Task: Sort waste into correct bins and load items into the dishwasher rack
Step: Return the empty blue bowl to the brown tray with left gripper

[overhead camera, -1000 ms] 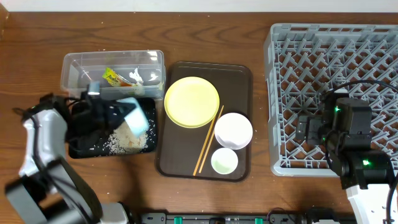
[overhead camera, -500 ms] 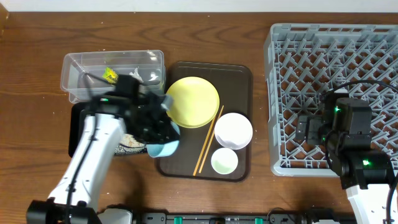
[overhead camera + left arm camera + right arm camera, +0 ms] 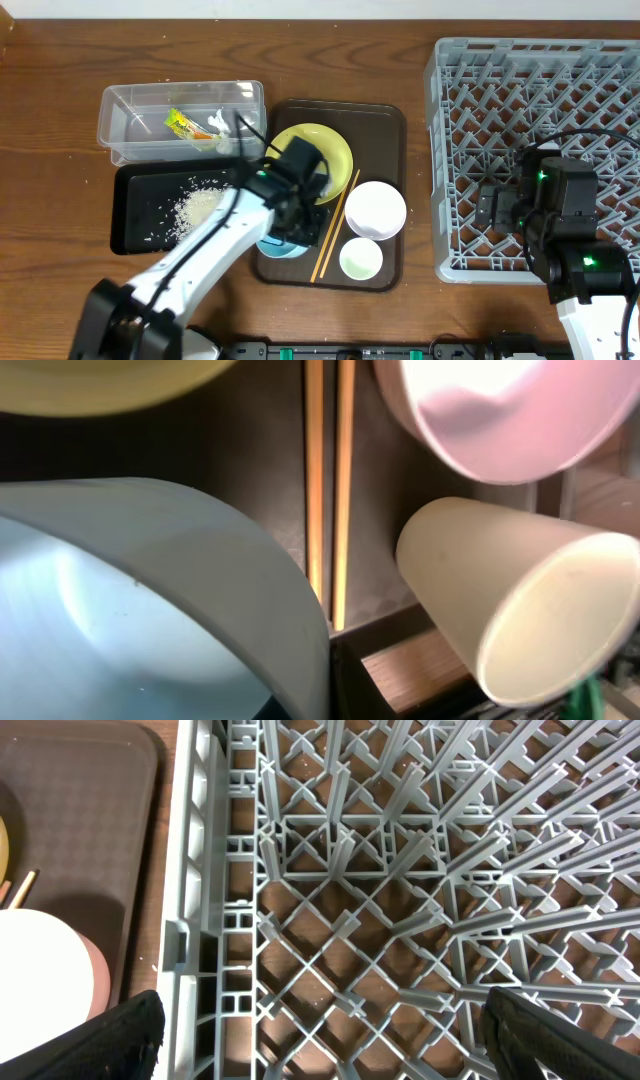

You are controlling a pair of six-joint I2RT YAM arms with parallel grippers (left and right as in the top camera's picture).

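Observation:
I will next lower the light blue bowl [image 3: 279, 244] with my left gripper onto the tray's near corner beside the chopsticks and let go of the bowl's rim. That free spot is below my gripper.
My left gripper [image 3: 289, 224] is shut on the rim of the light blue bowl [image 3: 279, 244], which is low at the front left of the brown tray [image 3: 385, 120]. The bowl fills the lower left of the left wrist view [image 3: 150, 600], where my fingers are hidden behind its rim. The yellow plate [image 3: 315, 150], white bowl [image 3: 376, 208], pale green cup [image 3: 360, 259] and two chopsticks [image 3: 337, 220] lie on the tray. The black bin [image 3: 130, 215] holds rice [image 3: 195, 206]. The clear bin [image 3: 130, 110] holds the wrapper [image 3: 180, 123] and tissue [image 3: 220, 122]. My right gripper [image 3: 340, 1045] is open and empty above the floor of the grey rack [image 3: 540, 90].
The rack's left wall [image 3: 215, 870] stands between my right gripper and the tray. In the left wrist view the chopsticks [image 3: 326, 480] lie just right of the bowl, with the cup [image 3: 500, 600] and white bowl [image 3: 500, 410] beyond them.
My left arm has swung right from above the black bin to the tray, carrying the blue bowl. Rice now lies in the black bin. The right arm has not moved.

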